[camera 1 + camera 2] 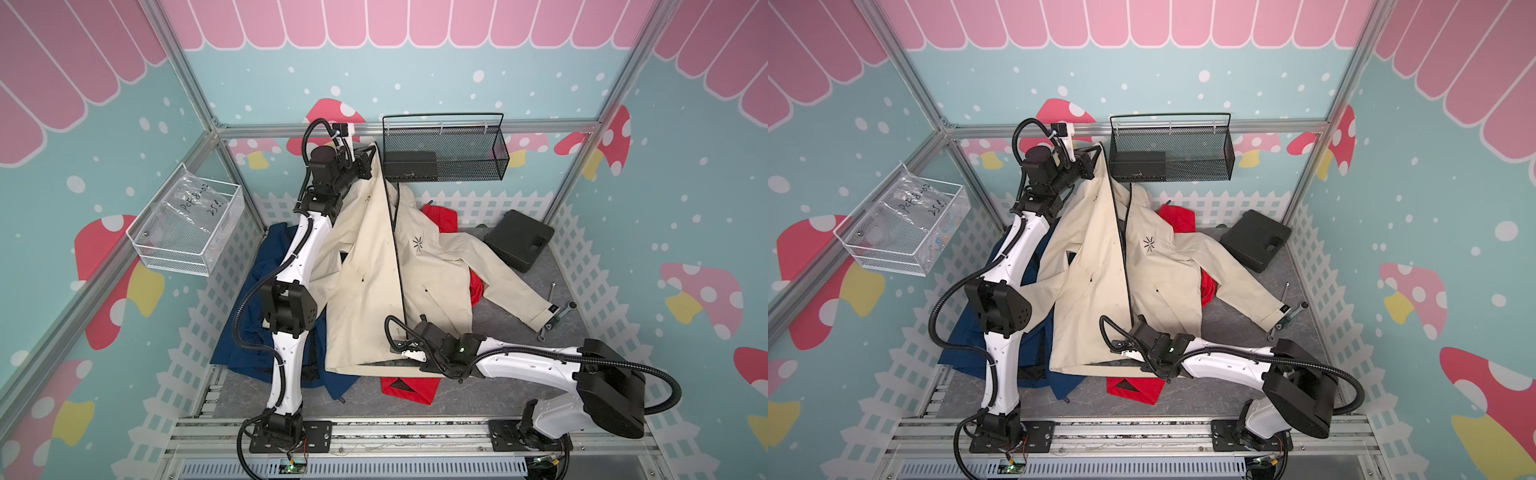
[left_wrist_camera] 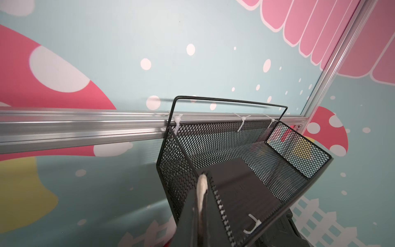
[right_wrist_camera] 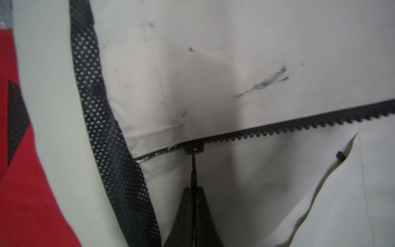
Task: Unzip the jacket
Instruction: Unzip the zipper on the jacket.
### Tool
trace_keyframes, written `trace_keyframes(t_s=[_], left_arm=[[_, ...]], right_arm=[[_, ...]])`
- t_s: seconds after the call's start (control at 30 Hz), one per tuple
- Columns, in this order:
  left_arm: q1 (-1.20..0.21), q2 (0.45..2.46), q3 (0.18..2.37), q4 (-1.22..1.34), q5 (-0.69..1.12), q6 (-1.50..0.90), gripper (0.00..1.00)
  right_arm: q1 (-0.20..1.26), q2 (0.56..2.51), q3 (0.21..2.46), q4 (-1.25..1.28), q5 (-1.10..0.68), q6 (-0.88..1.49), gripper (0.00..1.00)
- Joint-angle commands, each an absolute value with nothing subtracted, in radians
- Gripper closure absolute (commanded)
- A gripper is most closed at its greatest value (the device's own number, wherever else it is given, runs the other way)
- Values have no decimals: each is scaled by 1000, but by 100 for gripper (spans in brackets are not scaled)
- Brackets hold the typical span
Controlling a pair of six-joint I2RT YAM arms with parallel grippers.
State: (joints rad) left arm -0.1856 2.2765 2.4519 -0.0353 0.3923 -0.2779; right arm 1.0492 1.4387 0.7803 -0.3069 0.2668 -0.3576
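Observation:
My left gripper shifts away from the mesh basket next and releases the cream collar fold (image 1: 374, 150) (image 2: 201, 184) between its fingers, because the slider is near the hem.
A cream jacket (image 1: 374, 266) (image 1: 1100, 266) hangs from its collar and spreads down over the floor in both top views; a black zipper line (image 1: 397, 249) runs down its front. High at the back, my left gripper (image 1: 371, 153) (image 2: 203, 181) is shut on a fold of the cream collar fabric (image 2: 202, 189). At the hem, my right gripper (image 1: 409, 328) (image 3: 194, 189) is shut on the zipper pull cord (image 3: 194, 169). The slider (image 3: 194, 148) sits close to the hem. Beyond it the zipper teeth (image 3: 299, 126) lie parted.
A black mesh basket (image 1: 444, 153) (image 2: 277, 162) hangs on the back rail right beside the left gripper. A white wire basket (image 1: 187, 224) is on the left wall. A blue jacket (image 1: 249, 345), a red jacket (image 1: 409, 386), a black case (image 1: 519, 241) and wrenches (image 1: 557, 316) lie on the floor.

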Motion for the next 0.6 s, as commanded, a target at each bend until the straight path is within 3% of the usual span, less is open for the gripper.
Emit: trace_keyframes(t_s=[0.0,0.43,0.57], left_arm=[[-162,2247,2457,63,358,-290,100],[-133,2210,2432,57,369,-288,100],[-122,2191,2401,59,384,-290,100]], right_arm=[[1064,1416,765,-358,227,-362,100],[1154,1419,782,-445,217,-327,100],[1160,1429,799,-432,285,-291,100]])
